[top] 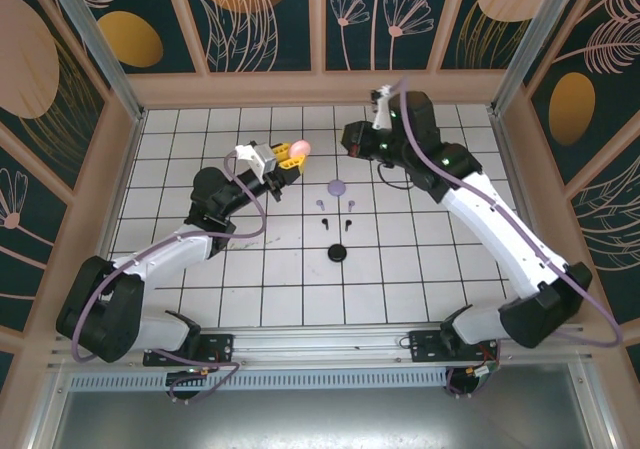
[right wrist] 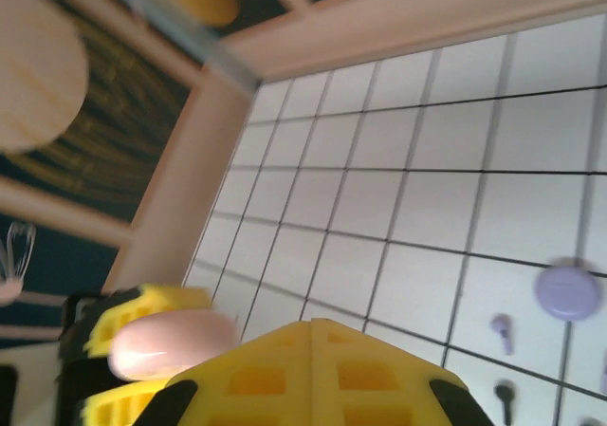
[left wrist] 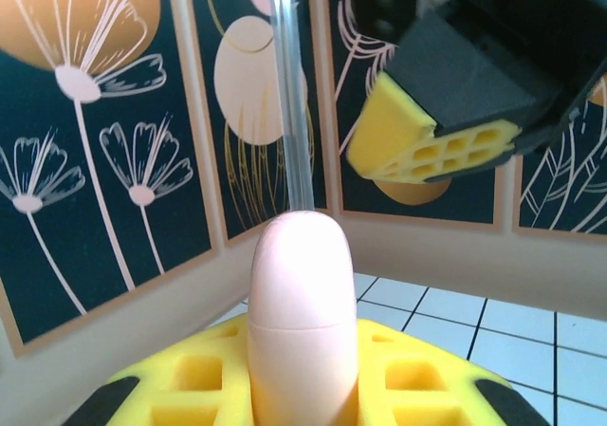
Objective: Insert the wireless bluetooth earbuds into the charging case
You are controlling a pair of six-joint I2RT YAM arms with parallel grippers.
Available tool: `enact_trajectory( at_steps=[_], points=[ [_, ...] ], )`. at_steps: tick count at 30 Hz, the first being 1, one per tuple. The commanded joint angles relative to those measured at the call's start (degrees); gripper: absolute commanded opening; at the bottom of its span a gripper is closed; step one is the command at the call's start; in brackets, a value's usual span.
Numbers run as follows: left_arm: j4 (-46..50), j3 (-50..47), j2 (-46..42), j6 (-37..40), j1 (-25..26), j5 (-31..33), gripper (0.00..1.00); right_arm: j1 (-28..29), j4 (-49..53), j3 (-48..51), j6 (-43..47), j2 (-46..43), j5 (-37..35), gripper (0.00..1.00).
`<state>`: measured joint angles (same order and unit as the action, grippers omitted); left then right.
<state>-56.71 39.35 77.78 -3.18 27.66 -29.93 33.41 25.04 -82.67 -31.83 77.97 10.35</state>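
Observation:
I will next tilt my left gripper downward to lower the charging case (top: 299, 148) onto the empty tiles below my gripper, and then I will release it.
My left gripper (top: 292, 156) is shut on a pale pink, egg-shaped charging case (top: 299, 148), held up above the tiles near the back middle. In the left wrist view the case (left wrist: 303, 303) stands upright between the yellow fingers (left wrist: 180, 388), its lid seam closed. My right gripper (top: 350, 139) hovers just right of the case, shut with its yellow pads (right wrist: 275, 379) pressed together and nothing between them. It shows in the left wrist view as the right gripper (left wrist: 432, 146), close above the case. Two lilac earbuds (top: 319, 205) and two black earbuds (top: 327, 223) lie on the tiles below.
A lilac round disc (top: 336, 185) lies just behind the earbuds and a black disc (top: 337, 254) in front of them. The wooden back wall (top: 320, 87) is close behind both grippers. In the right wrist view the lilac disc (right wrist: 567, 290) sits at the right edge.

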Motion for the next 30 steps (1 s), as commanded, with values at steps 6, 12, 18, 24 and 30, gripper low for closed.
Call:
enact_trajectory(
  at_steps=[6, 12, 18, 24, 30],
  points=[
    [8.1, 0.6, 6.9, -15.8, -0.3, 8.6, 0.00, -0.3, -11.1, 20.6, -7.5, -6.2, -8.9, 0.20],
    [15.8, 2.4, 12.8, -24.8, -0.8, 11.7, 0.00, 1.8, -13.6, 30.5, -8.9, -10.3, -11.0, 0.34],
    [23.3, 8.0, 20.0, -31.2, -2.1, 8.6, 0.00, 3.7, -14.5, 35.5, -10.2, -12.7, -11.0, 0.47],
    [26.1, 10.1, 26.7, -37.2, -5.4, 9.4, 0.00, 4.7, -11.8, 35.9, -9.2, -14.6, -11.0, 0.50],
    [29.9, 15.1, 31.9, -39.6, -9.5, 7.1, 0.00, 4.8, -9.4, 35.3, -7.7, -15.7, -10.5, 0.51]
  ],
)
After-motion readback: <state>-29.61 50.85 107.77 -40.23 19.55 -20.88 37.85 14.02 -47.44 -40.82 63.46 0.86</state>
